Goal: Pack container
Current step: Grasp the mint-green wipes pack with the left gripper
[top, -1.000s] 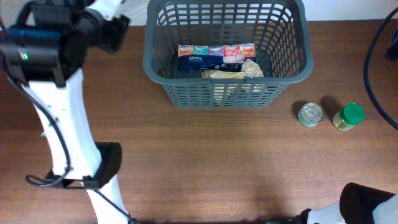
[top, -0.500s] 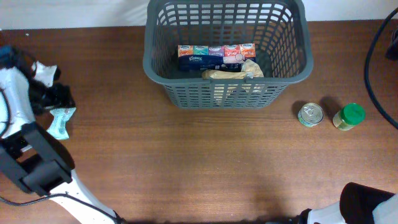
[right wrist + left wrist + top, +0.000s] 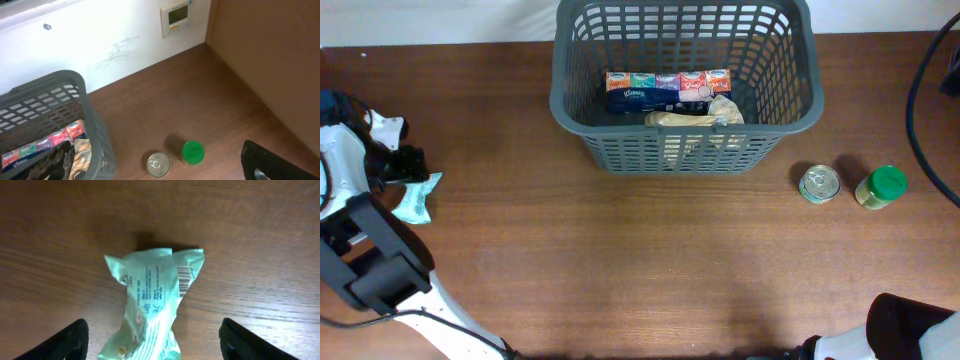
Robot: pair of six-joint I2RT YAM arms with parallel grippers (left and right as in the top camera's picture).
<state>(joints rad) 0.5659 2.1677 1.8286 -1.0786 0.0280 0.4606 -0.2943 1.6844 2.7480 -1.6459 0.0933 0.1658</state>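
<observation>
My left gripper lowers its open fingers around the mint-green packet's middle and closes next. The packet lies below it with bare table beside both packet edges.
The container, a big dark grey lattice basket, stands at the back middle of the table; its corner also shows in the right wrist view. Inside lie a row of tissue packs and a beige packet. At the table's left edge my left gripper hangs over a mint-green packet. In the left wrist view the packet lies between the open jaws of that gripper, with gaps on both sides. My right gripper is open, high above the table, holding nothing.
A small tin can and a green-lidded jar stand side by side to the right of the basket, seen too in the right wrist view as can and jar. A black cable loops at the right edge.
My left arm swung from beside the basket out to the table's left edge and settled over the mint-green packet, its jaws spreading wider. The right arm stayed put.
</observation>
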